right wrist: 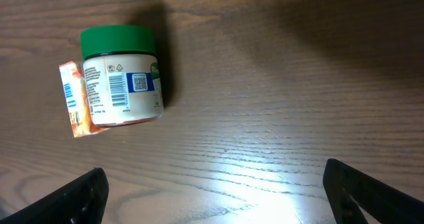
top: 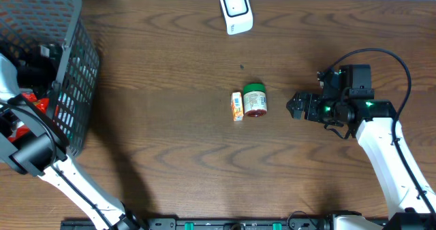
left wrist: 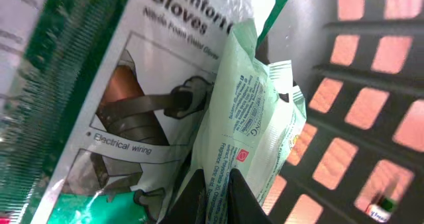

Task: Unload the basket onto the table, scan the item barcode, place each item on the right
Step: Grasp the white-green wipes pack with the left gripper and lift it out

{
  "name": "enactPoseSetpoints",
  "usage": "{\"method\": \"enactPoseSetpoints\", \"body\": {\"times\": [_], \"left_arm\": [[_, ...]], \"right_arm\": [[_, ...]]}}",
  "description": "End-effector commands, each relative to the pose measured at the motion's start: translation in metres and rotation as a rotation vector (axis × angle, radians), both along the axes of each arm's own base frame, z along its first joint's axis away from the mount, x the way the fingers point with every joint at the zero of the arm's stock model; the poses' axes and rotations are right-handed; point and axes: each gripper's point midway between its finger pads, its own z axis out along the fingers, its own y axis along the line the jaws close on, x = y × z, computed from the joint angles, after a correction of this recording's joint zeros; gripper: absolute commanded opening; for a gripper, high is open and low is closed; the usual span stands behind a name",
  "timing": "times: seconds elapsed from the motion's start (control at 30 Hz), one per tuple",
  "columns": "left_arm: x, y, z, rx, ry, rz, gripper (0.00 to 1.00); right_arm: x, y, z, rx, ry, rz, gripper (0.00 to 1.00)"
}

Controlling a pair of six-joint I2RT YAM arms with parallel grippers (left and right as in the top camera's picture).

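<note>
Right of my left gripper in the overhead view is bare tabletop: I will lift the packet (left wrist: 255, 111) over the basket's side, lower it beside the orange box and release.
My left gripper (left wrist: 217, 174) is down inside the grey basket (top: 68, 60), shut on the edge of a pale green printed packet (left wrist: 255, 111). The packet leans against a larger white and green gloves package (left wrist: 132, 105). The white barcode scanner (top: 236, 10) stands at the table's far edge. My right gripper (top: 294, 107) hovers open over the table, with nothing between its fingers (right wrist: 79, 197). To its left lies a green-lidded jar (right wrist: 122, 75) on its side, its barcode (right wrist: 117, 91) facing up, touching a small orange box (right wrist: 74, 98).
The basket's slotted wall (left wrist: 351, 98) rises just right of the packet. The jar (top: 255, 99) and orange box (top: 237, 106) lie mid-table. My left arm (top: 41, 155) reaches in over the basket's near side.
</note>
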Motion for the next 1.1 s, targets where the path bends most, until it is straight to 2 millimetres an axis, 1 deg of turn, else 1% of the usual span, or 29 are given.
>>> {"method": "enactPoseSetpoints", "body": {"times": [0.0, 0.1, 0.13, 0.3, 0.37, 0.47, 0.53, 0.57, 0.6, 0.67, 0.73, 0.8, 0.83, 0.9, 0.97, 1.0, 1.03, 1.07], "left_arm": [[0.009, 0.010, 0.045, 0.032, -0.104, 0.032, 0.07], [0.009, 0.017, 0.076, 0.084, -0.170, 0.041, 0.07], [0.008, 0.020, 0.089, 0.102, -0.194, 0.055, 0.07], [-0.001, 0.040, 0.144, 0.188, -0.273, 0.174, 0.07], [-0.005, 0.045, 0.174, 0.223, -0.332, 0.217, 0.07], [-0.017, 0.047, 0.227, 0.297, -0.434, 0.266, 0.07], [-0.027, 0.043, 0.260, 0.360, -0.493, 0.281, 0.07], [-0.035, 0.040, 0.281, 0.406, -0.528, 0.290, 0.07], [-0.041, 0.037, 0.295, 0.433, -0.550, 0.300, 0.07], [-0.055, 0.025, 0.325, 0.474, -0.608, 0.307, 0.07], [-0.070, 0.009, 0.348, 0.471, -0.645, 0.332, 0.07], [-0.081, -0.011, 0.359, 0.447, -0.654, 0.336, 0.07], [-0.087, -0.024, 0.361, 0.430, -0.649, 0.326, 0.07], [-0.094, -0.049, 0.359, 0.396, -0.624, 0.289, 0.07], [-0.096, -0.077, 0.350, 0.349, -0.583, 0.232, 0.07], [-0.095, -0.096, 0.342, 0.315, -0.551, 0.187, 0.07], [-0.093, -0.126, 0.329, 0.265, -0.502, 0.109, 0.07], [-0.092, -0.142, 0.320, 0.238, -0.473, 0.062, 0.07]], "right_arm": [[0.003, 0.005, 0.006, 0.010, -0.012, 0.008, 0.99], [0.003, 0.005, 0.006, 0.010, -0.012, 0.008, 0.99], [0.003, 0.005, 0.006, 0.010, -0.012, 0.009, 0.99], [0.003, 0.005, 0.006, 0.010, -0.012, 0.008, 0.99], [0.003, 0.005, 0.006, 0.010, -0.012, 0.009, 0.99], [0.003, 0.005, 0.006, 0.010, -0.012, 0.008, 0.99], [0.003, 0.005, 0.006, 0.010, -0.012, 0.008, 0.99], [0.003, 0.005, 0.006, 0.010, -0.012, 0.008, 0.99], [0.003, 0.005, 0.006, 0.010, -0.012, 0.009, 0.99], [0.003, 0.005, 0.006, 0.010, -0.012, 0.009, 0.99], [0.003, 0.005, 0.006, 0.010, -0.012, 0.009, 0.99], [0.003, 0.005, 0.006, 0.010, -0.012, 0.009, 0.99], [0.003, 0.005, 0.006, 0.010, -0.012, 0.009, 0.99], [0.003, 0.005, 0.006, 0.010, -0.012, 0.009, 0.99], [0.003, 0.005, 0.006, 0.010, -0.012, 0.008, 0.99], [0.003, 0.005, 0.006, 0.010, -0.012, 0.009, 0.99], [0.003, 0.005, 0.006, 0.010, -0.012, 0.008, 0.99], [0.003, 0.005, 0.006, 0.010, -0.012, 0.009, 0.99]]}}
